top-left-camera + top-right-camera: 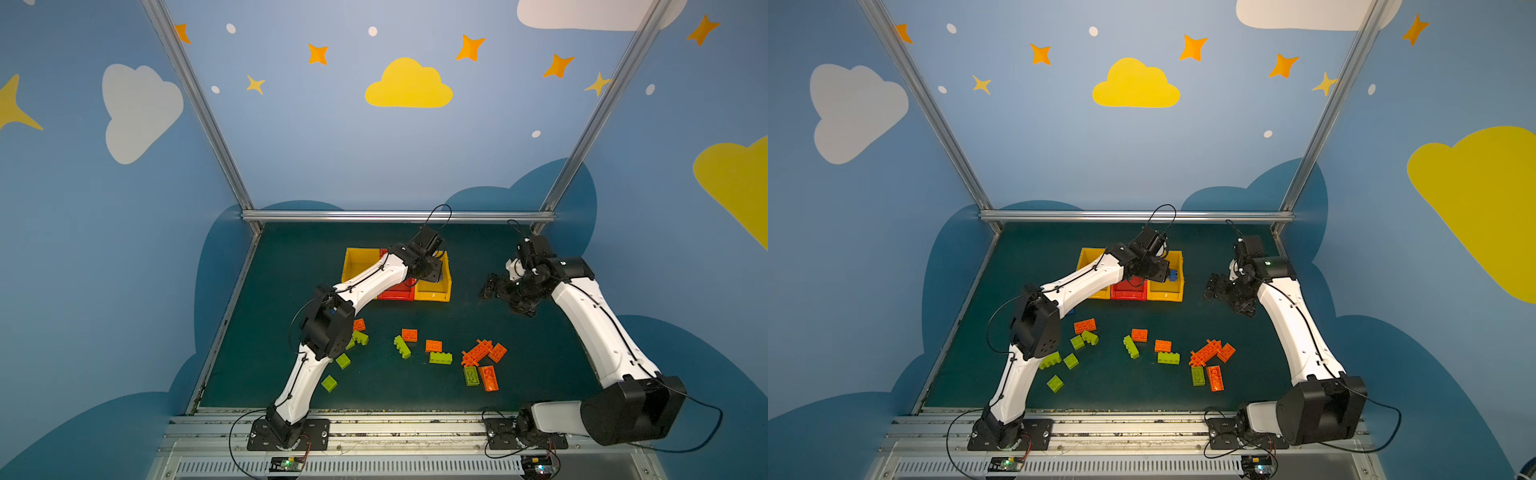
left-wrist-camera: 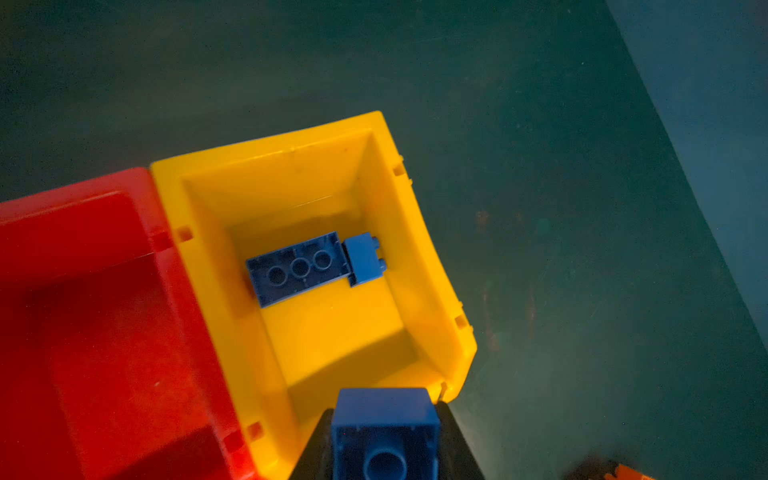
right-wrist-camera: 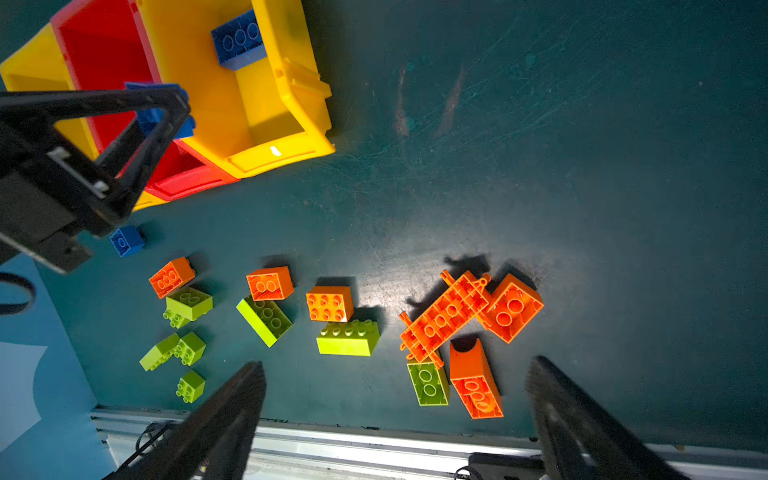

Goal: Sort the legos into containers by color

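Note:
I should next lower my left gripper toward the second yellow bin's bottom and release the small blue brick (image 2: 386, 436).
Three containers stand in a row at the back: a yellow bin (image 1: 357, 266), a red bin (image 1: 397, 294) and a second yellow bin (image 1: 432, 295) (image 2: 415, 232). Two blue legos (image 2: 297, 268) lie in that second yellow bin. My left gripper (image 2: 384, 411) (image 1: 436, 276) hangs over its near end, shut on a small blue brick (image 2: 386, 436). My right gripper (image 3: 397, 365) (image 1: 492, 289) hovers open and empty to the right of the bins. Several orange legos (image 1: 480, 351) and lime legos (image 1: 402, 347) lie loose on the dark green mat, and so does one blue brick (image 3: 126, 240).
An aluminium rail (image 1: 374, 419) runs along the mat's front edge, and another (image 1: 395, 216) along the back. Slanted cage posts rise at both back corners. The left arm's elbow (image 1: 326, 328) hangs over the leftmost loose bricks.

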